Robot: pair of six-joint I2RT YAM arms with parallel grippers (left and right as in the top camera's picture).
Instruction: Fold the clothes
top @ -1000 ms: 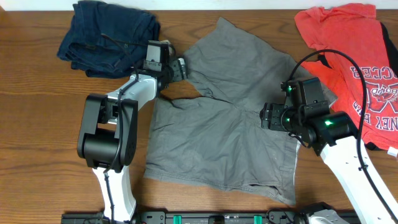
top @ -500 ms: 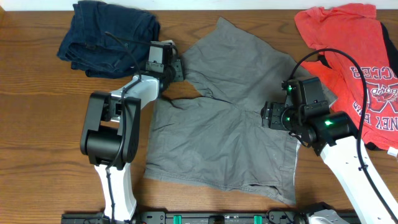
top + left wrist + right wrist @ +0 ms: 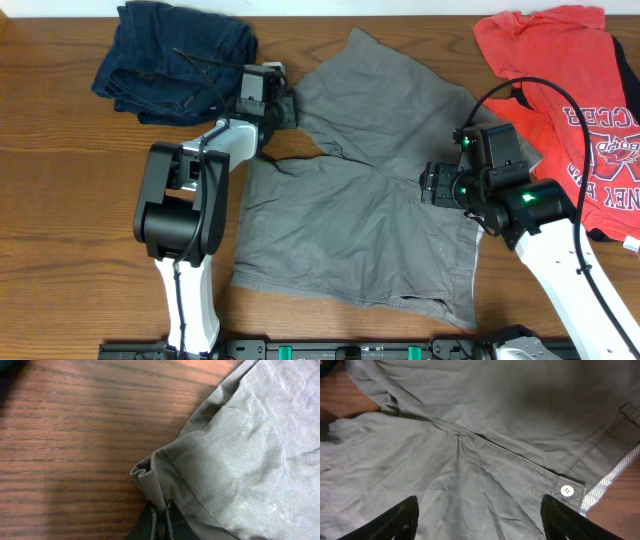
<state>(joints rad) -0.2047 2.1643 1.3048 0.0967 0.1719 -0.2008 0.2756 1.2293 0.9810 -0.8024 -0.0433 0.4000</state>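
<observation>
I need to pull the hem corner left in the overhead view and back over bare wood with my left gripper next, to straighten the slanting leg, and release.
The grey-khaki shorts (image 3: pixel 360 190) lie spread flat in the middle of the table, one leg reaching to the back. My left gripper (image 3: pixel 287 110) is shut on the hem corner of that back leg; in the left wrist view the cloth (image 3: pixel 235 455) bunches into a fold pinched between the two dark fingers (image 3: pixel 161 522). My right gripper (image 3: pixel 428 187) hovers open over the waistband on the right side. The right wrist view shows the fly, with a white button (image 3: pixel 566 490) and the waistband at the right one of its wide-apart fingertips (image 3: pixel 477 520).
A dark navy denim garment (image 3: pixel 175 55) is heaped at the back left, close behind the left gripper. A red T-shirt with white lettering (image 3: pixel 575 100) lies at the back right, beside the right arm. Bare wooden table (image 3: pixel 60 200) lies to the left.
The left gripper has closed on the hem corner of the shorts' back leg and shifted slightly toward the back. The right arm has stayed where it was, still open.
</observation>
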